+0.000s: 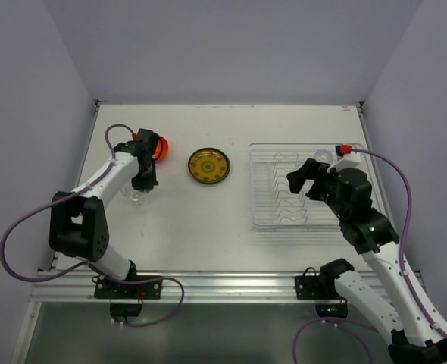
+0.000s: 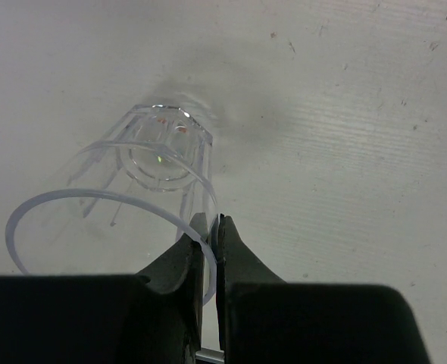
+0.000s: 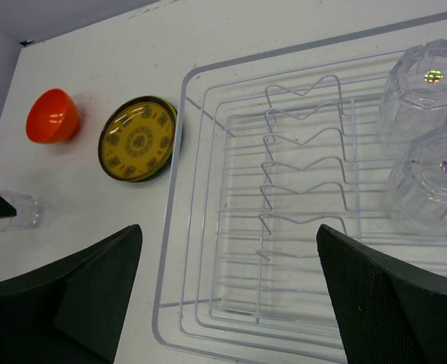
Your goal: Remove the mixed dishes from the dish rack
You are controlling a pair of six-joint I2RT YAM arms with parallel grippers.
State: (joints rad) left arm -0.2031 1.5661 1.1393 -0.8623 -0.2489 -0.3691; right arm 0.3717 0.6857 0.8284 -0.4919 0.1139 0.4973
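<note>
The nearer upturned cup (image 3: 445,173) is off to the right in the wrist view. My right gripper needs to move open that way next and go down with its fingers on both sides of the cup's base.
My left gripper (image 1: 143,180) is shut on the rim of a clear plastic cup (image 1: 135,196). In the left wrist view my left gripper (image 2: 212,236) pinches the cup (image 2: 157,155) wall, and the cup stands upright at the table. The orange-red bowl (image 1: 160,147) lies just behind it. The patterned yellow-brown plate (image 1: 209,166) lies mid-table. My right gripper (image 1: 305,182) is open and empty above the dish rack (image 1: 263,216). In the right wrist view my right gripper (image 3: 227,258) hovers over the rack (image 3: 179,227), which holds two upturned clear cups (image 3: 428,80) (image 3: 436,182).
The right wrist view also shows the bowl (image 3: 51,115), the plate (image 3: 138,138) and the held cup (image 3: 15,212) on the left. Grey walls close in the table on three sides. An aluminium rail (image 1: 223,287) runs along the near edge.
</note>
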